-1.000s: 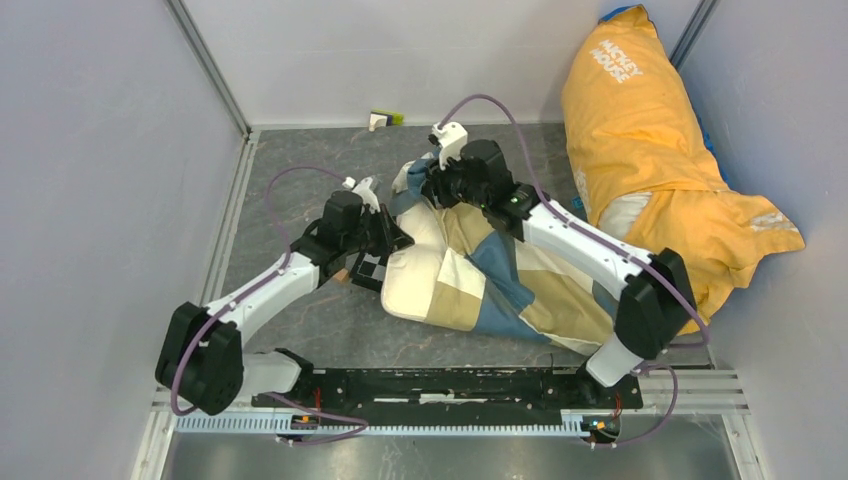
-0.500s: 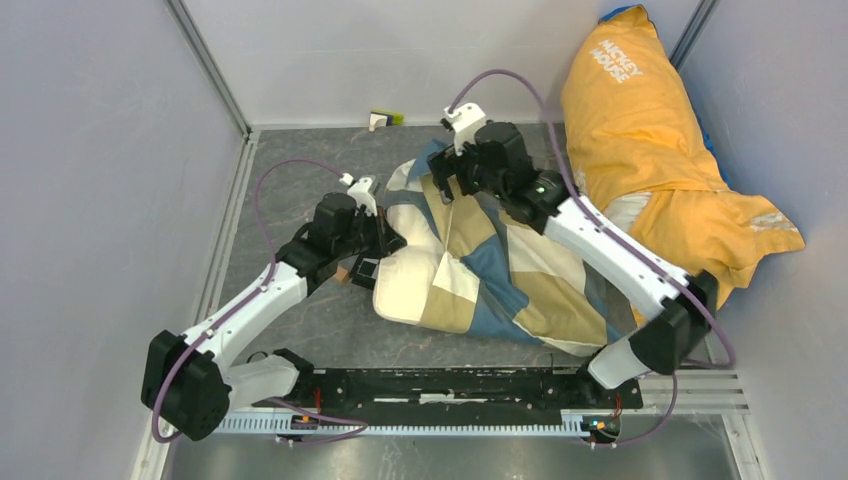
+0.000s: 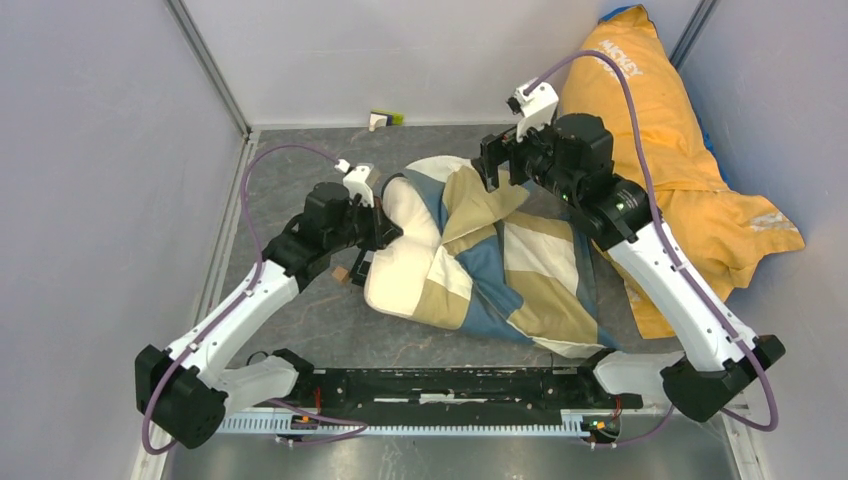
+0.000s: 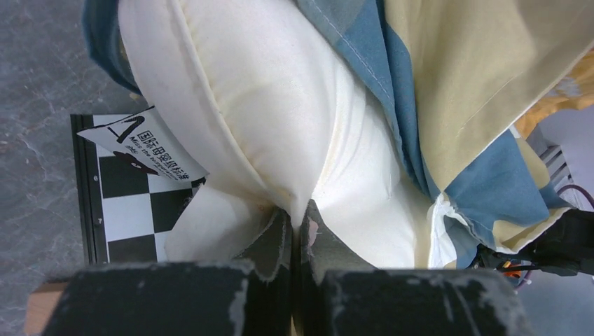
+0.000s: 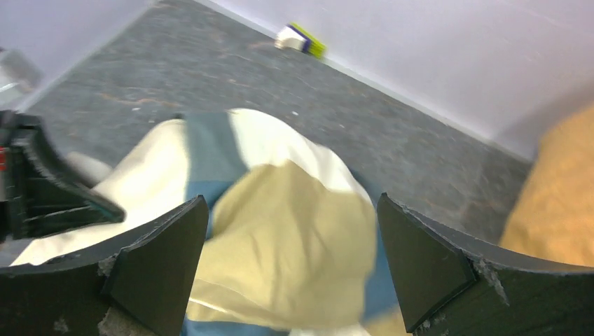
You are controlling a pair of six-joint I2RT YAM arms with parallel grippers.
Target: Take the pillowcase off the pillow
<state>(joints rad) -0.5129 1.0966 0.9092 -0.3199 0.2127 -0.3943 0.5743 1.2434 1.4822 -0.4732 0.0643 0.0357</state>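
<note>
The pillowcase (image 3: 520, 260) still covers most of the pillow. My left gripper will next pull its pinch of pillow fabric to the left in the top view, over the grey tabletop, and then let go.
The pillowcase (image 3: 520, 260), in blue, tan and cream checks, still covers most of the pillow. The pillow's bare cream end (image 3: 400, 275) sticks out on the left. My left gripper (image 3: 383, 230) is shut on a pinch of that cream pillow fabric (image 4: 280, 119); the fingertips (image 4: 280, 234) are pressed together on a fold. The pillowcase's open edge (image 4: 448, 91) lies just right of the pinch. My right gripper (image 3: 497, 170) hangs over the far end of the pillowcase (image 5: 294, 238), jaws wide open, holding nothing (image 5: 291, 203).
A big orange Mickey Mouse bundle (image 3: 650, 130) fills the back right, close beside my right arm. A black-and-white checkerboard (image 4: 126, 210) lies under the pillow's left end. A small green and white object (image 3: 385, 118) sits by the back wall. Grey walls stand on both sides.
My right gripper has moved right and toward the back, away from my left gripper, and the pillowcase's far end has spread rightward with it. My left gripper has kept its pinch, shifting slightly.
</note>
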